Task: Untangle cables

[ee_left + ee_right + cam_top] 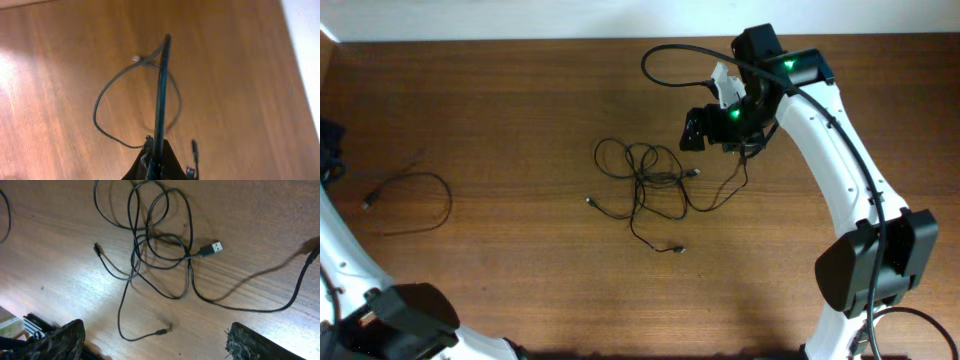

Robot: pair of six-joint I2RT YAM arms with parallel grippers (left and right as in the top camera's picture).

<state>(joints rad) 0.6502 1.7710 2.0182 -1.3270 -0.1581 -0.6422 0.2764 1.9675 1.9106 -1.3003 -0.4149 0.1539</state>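
The spot at the separate cable loop is well clear of the mid-table tangle, so I will lower my left gripper toward it and release the black cable.
A tangle of thin black cables (645, 185) lies mid-table, with plug ends at its edges. In the right wrist view the tangle (160, 245) shows a USB plug (212, 248) and a small plug (164, 330). My right gripper (692, 132) is open and empty, just right of the tangle and above the table; its fingers (155, 335) frame the small plug. A separate cable loop (420, 200) lies at the far left. My left gripper (157, 150) is shut on a black cable (161, 90) that runs up toward that loop (100, 107).
The right arm's own thick black cable (670, 55) arcs over the table's back. The left arm (340, 250) runs along the left edge. A white strip (305, 50) lies beyond the table edge in the left wrist view.
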